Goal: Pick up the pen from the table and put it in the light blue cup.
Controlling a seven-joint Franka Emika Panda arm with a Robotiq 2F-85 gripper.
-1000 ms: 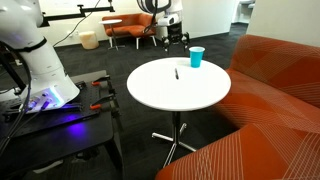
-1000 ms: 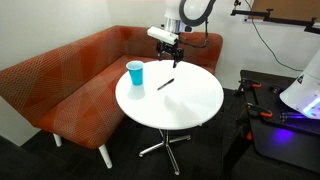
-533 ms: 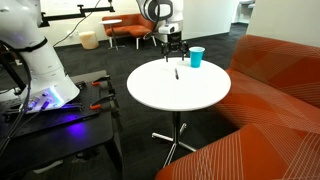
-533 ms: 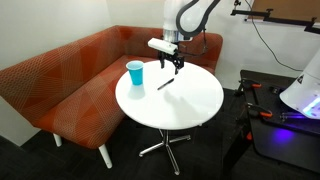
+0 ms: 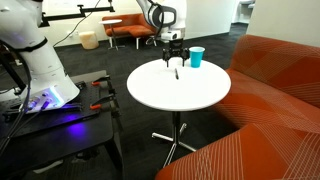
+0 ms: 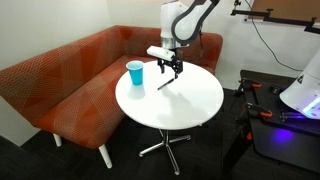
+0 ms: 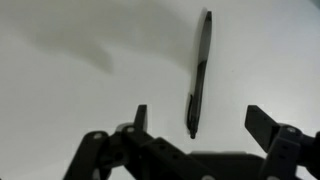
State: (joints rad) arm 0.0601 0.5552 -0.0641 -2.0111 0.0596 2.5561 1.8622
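My open gripper goes down next onto the pen end (image 5: 177, 70) (image 7: 194, 117) that shows between its two fingers. The pen lies flat on the tabletop below them.
The pen (image 7: 199, 70) is a thin dark stick lying flat on the round white table (image 5: 170, 92); it also shows in both exterior views (image 5: 177, 73) (image 6: 165, 83). My gripper (image 7: 197, 118) is open and empty, hovering just above the pen, with one pen end between the two fingers. In both exterior views the gripper (image 5: 173, 62) (image 6: 170, 70) hangs over the pen. The light blue cup (image 5: 196, 58) (image 6: 135, 72) stands upright on the table near its edge, beside the gripper and apart from it.
An orange sofa (image 6: 60, 80) (image 5: 270, 90) curves round the table. A dark low bench (image 5: 50, 115) with tools and a white robot base (image 5: 35, 60) stands beside the table; it also shows in an exterior view (image 6: 285, 110).
My gripper has come down from well above the table to just over the pen, staying open. The pen and the cup have not moved.
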